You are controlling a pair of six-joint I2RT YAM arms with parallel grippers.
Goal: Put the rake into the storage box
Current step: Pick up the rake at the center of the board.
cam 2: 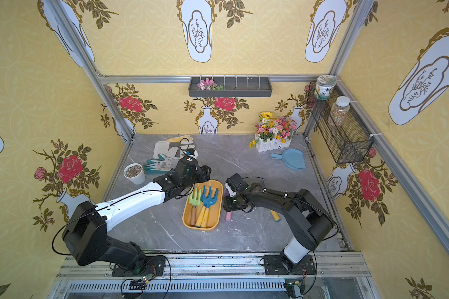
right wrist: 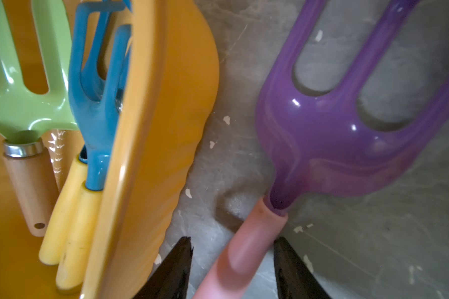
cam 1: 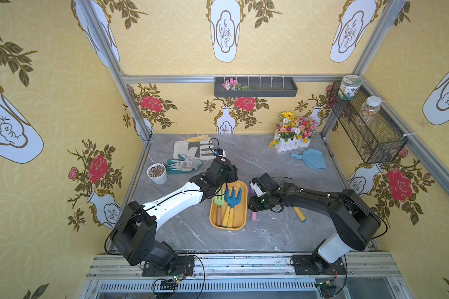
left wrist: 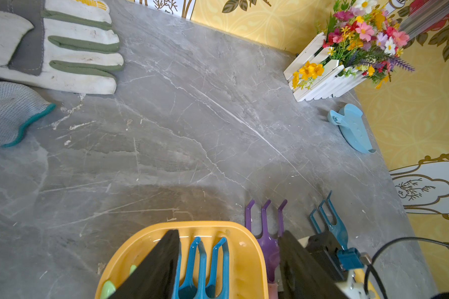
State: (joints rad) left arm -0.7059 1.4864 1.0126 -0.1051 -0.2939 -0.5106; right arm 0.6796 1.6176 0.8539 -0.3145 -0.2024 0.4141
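Note:
The handle runs at a slant between the fingers of the right gripper, so that gripper will move away from the box, turn and close on the pink handle near the purple head [right wrist: 241, 254].
The storage box [cam 1: 240, 214] [cam 2: 215, 214] is a yellow-orange tray at the table's middle, holding a green fork [cam 1: 219, 200] and blue rakes [cam 1: 233, 198]. A purple rake [cam 1: 254, 216] [right wrist: 335, 134] with a pink handle lies on the table just right of the box. My right gripper [right wrist: 233, 240] is low over that handle, open. The handle lies between the fingers with a gap on the box side. My left gripper [left wrist: 231, 233] hovers open over the box's far end [left wrist: 244, 259], holding nothing. Another blue rake [left wrist: 332, 222] lies on the table, partly under my right arm.
Gloves [cam 1: 192, 150] and a white pot [cam 1: 157, 173] lie at the back left. A flower box [cam 1: 293, 134] and a blue dustpan [cam 1: 311, 158] sit at the back right. A dark wall tray [cam 1: 255, 88] and a mesh basket [cam 1: 366, 129] hang on the walls.

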